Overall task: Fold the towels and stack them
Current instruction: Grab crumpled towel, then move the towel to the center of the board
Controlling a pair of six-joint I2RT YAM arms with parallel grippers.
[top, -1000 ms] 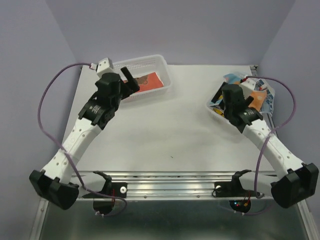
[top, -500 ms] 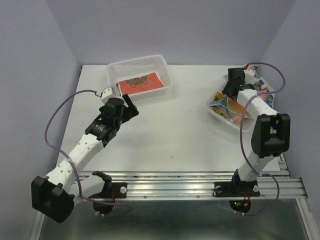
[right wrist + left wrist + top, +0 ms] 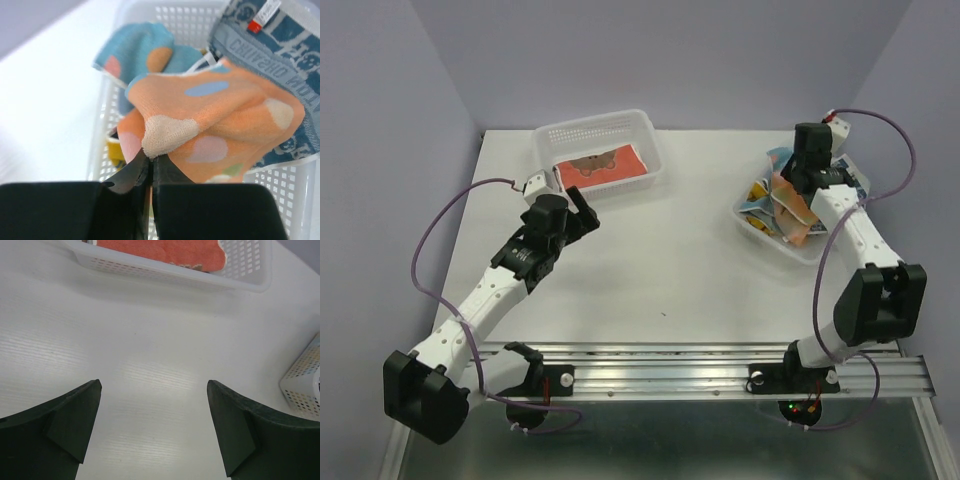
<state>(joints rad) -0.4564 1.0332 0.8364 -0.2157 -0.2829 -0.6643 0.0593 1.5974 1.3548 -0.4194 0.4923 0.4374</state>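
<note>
The tabletop's middle is bare. My right gripper should next lift, swing back and to the left in the top view, then lower over it.
My right gripper (image 3: 152, 159) is shut on a fold of the orange dotted towel (image 3: 225, 120), which bunches up over the right basket (image 3: 280, 200). Under it lie a light blue spotted towel (image 3: 135, 52) and a navy patterned towel (image 3: 272, 37). From above, the right gripper (image 3: 798, 180) sits over that basket's (image 3: 752, 222) pile with the orange dotted towel (image 3: 788, 208) below it. A red-orange towel (image 3: 605, 165) lies flat in the left basket (image 3: 590, 130); the same red-orange towel (image 3: 165, 250) shows at the top of the left wrist view. My left gripper (image 3: 154, 427) hangs open over bare table, its place from above (image 3: 582, 212) just below that basket.
The white table (image 3: 670, 260) spreads between the two baskets. A corner of the right basket (image 3: 305, 385) shows at the right edge of the left wrist view. A metal rail (image 3: 700, 365) runs along the near edge by the arm bases.
The right gripper has closed on the orange dotted towel, and the right arm has swung further back over its basket. The left arm pulled back from its basket and came down over the last second.
</note>
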